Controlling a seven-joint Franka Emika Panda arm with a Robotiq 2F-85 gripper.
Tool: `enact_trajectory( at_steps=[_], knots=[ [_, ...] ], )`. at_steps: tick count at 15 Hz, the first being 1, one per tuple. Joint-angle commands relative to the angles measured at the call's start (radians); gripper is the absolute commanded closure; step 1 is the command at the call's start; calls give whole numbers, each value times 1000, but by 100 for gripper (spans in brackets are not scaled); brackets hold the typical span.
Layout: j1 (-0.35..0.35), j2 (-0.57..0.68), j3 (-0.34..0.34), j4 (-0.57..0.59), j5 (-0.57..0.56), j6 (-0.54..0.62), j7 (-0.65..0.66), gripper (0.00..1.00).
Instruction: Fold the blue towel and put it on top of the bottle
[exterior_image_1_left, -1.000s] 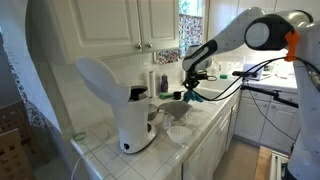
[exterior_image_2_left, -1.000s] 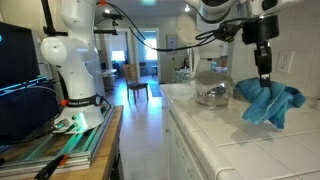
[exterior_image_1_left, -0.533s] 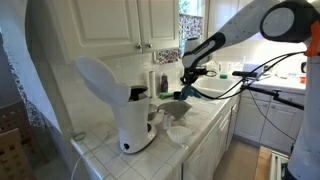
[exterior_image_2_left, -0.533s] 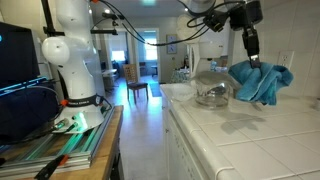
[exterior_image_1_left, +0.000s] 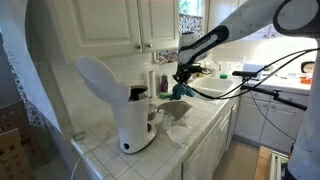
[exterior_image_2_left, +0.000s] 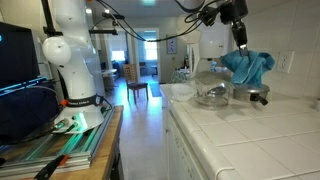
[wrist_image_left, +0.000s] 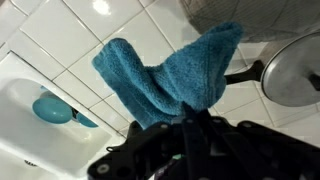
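Note:
The towel hangs over tiles, and the gray mat (exterior_image_1_left: 173, 108) (wrist_image_left: 208, 12) lies toward the white appliance. I will move my gripper that way and let go of the towel over the mat.
The blue towel (exterior_image_2_left: 247, 67) hangs bunched from my gripper (exterior_image_2_left: 239, 48), which is shut on its top and holds it in the air above the counter. It also shows in an exterior view (exterior_image_1_left: 181, 89) under the gripper (exterior_image_1_left: 182, 76), and fills the middle of the wrist view (wrist_image_left: 170, 80), pinched at the jaws (wrist_image_left: 196, 118). A tall purple bottle (exterior_image_1_left: 164, 81) stands against the back wall behind the white appliance. In the wrist view part of the bottle shows at the bottom edge.
A big white kitchen appliance (exterior_image_1_left: 125, 105) stands on the tiled counter (exterior_image_2_left: 250, 135). A glass bowl with lid (exterior_image_2_left: 213, 90) and a silver pan (exterior_image_2_left: 256, 95) sit under the towel. A white coffee filter (exterior_image_1_left: 179, 134) lies near the counter edge. A sink holds a teal dish (wrist_image_left: 50, 108).
My gripper has lifted the towel up off the counter and carried it toward the back of the counter, over the glass bowl and pan.

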Motion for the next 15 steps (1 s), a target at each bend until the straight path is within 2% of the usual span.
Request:
enact_trajectory(
  at_steps=[1, 10, 15],
  knots=[
    [14, -50, 39, -39, 9, -2, 16, 98],
    [53, -100, 115, -56, 35, -84, 76, 98],
    [67, -151, 149, -107, 39, -95, 108, 98]
  ],
)
